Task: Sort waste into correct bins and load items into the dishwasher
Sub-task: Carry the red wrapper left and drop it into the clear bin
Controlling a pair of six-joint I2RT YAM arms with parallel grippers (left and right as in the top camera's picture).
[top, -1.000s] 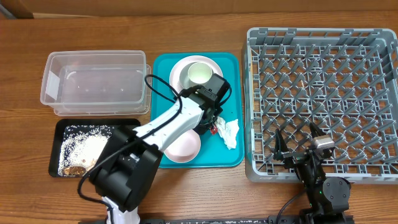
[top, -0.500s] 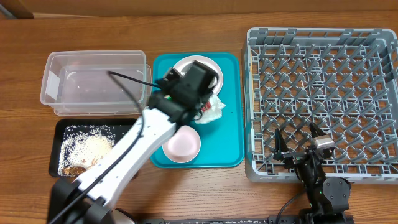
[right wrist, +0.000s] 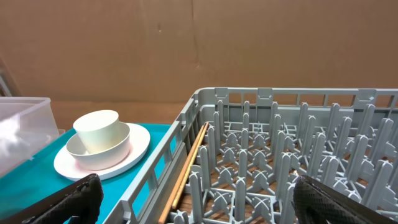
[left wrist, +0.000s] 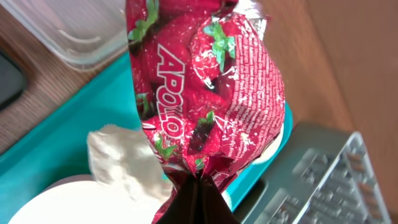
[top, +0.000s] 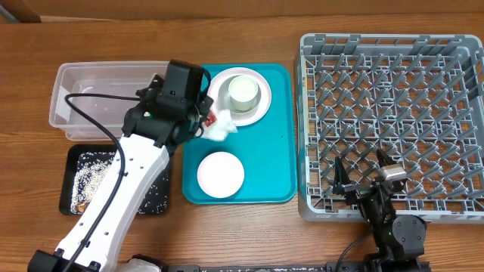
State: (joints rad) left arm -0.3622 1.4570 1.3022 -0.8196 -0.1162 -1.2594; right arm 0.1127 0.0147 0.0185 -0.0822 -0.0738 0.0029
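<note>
The tub lies to my left gripper's left in the overhead view, so next my left gripper needs to move across and down into the clear tub [top: 113,98] to release the wrapper [top: 214,117].
My left gripper [top: 206,121] is shut on the crumpled shiny red wrapper [left wrist: 205,93], pinching its lower end [left wrist: 198,186]. It hangs over the left edge of the teal tray [top: 276,151], beside the clear tub [top: 113,98]. The white napkin [top: 223,130] hangs close against the wrapper [top: 214,117] and seems caught with it. A plate [top: 261,109] carries a bowl and a cup [top: 243,89]. Another bowl [top: 220,174] sits at the tray's front. The black tray [top: 83,177] holds rice-like grains. My right gripper [top: 363,177] stands open over the grey dish rack [top: 393,113].
In the right wrist view a thin wooden stick [right wrist: 189,162] lies inside the rack [right wrist: 280,155] along its left wall. My left arm crosses over part of the black tray. The right fingers [right wrist: 68,199] hover above the rack's front row of pegs.
My left gripper has carried the red wrapper, with the napkin, up from the tray's right side and leftward to the tray's left edge by the tub. The right arm has not moved.
</note>
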